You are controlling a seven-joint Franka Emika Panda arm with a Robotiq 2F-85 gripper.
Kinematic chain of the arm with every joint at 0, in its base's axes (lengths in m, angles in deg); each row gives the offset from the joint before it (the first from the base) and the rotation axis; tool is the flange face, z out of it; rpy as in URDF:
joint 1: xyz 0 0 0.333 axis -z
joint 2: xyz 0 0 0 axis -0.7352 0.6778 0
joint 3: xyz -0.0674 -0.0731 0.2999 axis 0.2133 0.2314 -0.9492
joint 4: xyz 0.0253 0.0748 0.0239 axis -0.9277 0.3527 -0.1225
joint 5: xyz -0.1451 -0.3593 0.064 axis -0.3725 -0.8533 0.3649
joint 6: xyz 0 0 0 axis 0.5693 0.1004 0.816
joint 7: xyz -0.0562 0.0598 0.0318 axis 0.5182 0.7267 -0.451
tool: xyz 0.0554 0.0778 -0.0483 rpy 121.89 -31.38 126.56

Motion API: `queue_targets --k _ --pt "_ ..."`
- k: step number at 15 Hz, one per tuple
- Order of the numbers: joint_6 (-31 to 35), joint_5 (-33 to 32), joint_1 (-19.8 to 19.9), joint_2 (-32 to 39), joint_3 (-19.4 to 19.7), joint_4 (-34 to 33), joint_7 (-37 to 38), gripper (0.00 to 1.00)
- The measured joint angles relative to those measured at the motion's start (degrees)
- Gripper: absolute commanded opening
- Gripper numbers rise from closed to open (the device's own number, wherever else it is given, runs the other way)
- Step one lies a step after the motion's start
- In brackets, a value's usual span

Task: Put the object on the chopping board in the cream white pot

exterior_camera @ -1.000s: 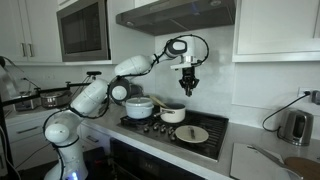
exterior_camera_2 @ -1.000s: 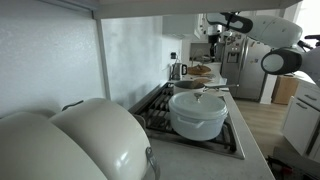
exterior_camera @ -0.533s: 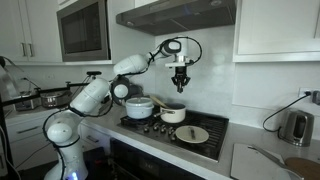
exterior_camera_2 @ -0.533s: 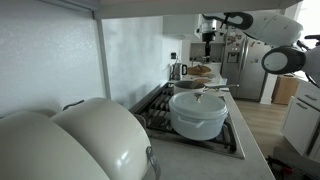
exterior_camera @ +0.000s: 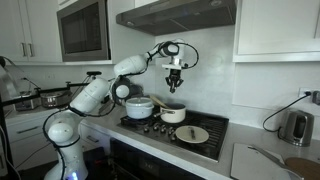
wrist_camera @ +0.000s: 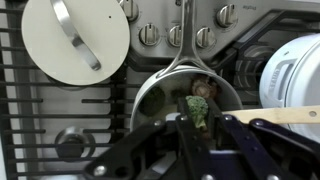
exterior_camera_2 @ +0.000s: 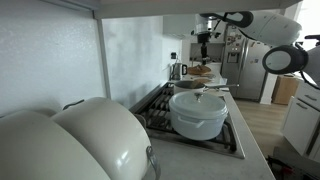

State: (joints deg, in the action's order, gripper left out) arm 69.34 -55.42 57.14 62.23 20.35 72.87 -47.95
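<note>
Next, my gripper brings the broccoli down over the opening of the cream white pot.
My gripper (exterior_camera: 174,86) hangs high over the stove, above the small cream white pot (exterior_camera: 173,114). In the wrist view the gripper (wrist_camera: 202,121) is shut on a small green broccoli floret (wrist_camera: 196,106), held directly over the open pot (wrist_camera: 150,115), whose long handle (wrist_camera: 185,40) points to the top of the picture. Some brown and dark green bits lie inside the pot. The round brown chopping board (exterior_camera: 302,166) lies on the counter far from the gripper, beside the steel kettle (exterior_camera: 295,127). The gripper also shows in an exterior view (exterior_camera_2: 203,38).
A larger white pot (exterior_camera: 138,106) (exterior_camera_2: 198,113) stands on the stove next to the cream pot and shows at the wrist view's edge (wrist_camera: 290,75). A round lid (exterior_camera: 191,134) (wrist_camera: 75,38) lies on a burner. Stove knobs (wrist_camera: 150,35) line the front. A range hood hangs above.
My gripper has moved sideways along the stove with the broccoli, from over the lid side to over the cream pot. Its height is about the same.
</note>
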Motion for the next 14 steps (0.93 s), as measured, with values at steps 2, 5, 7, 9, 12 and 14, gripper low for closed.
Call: queue_targets --k 2,5,7,9,12,14 --pt "-1.2 1.0 0.0 0.4 -0.8 0.0 -1.0 0.05" --pt "-3.3 1.5 -0.2 1.5 -1.7 0.0 -2.8 0.05" --pt "-4.5 2.9 -0.3 2.5 -2.3 0.0 -3.3 0.05" --pt "-5.1 4.6 -0.3 3.4 -3.1 0.0 -3.4 0.05" --pt "-5.1 6.9 -0.3 4.8 -4.2 0.0 -3.4 0.05" --pt "-5.1 7.9 -0.2 5.4 -4.5 0.0 -3.4 0.05"
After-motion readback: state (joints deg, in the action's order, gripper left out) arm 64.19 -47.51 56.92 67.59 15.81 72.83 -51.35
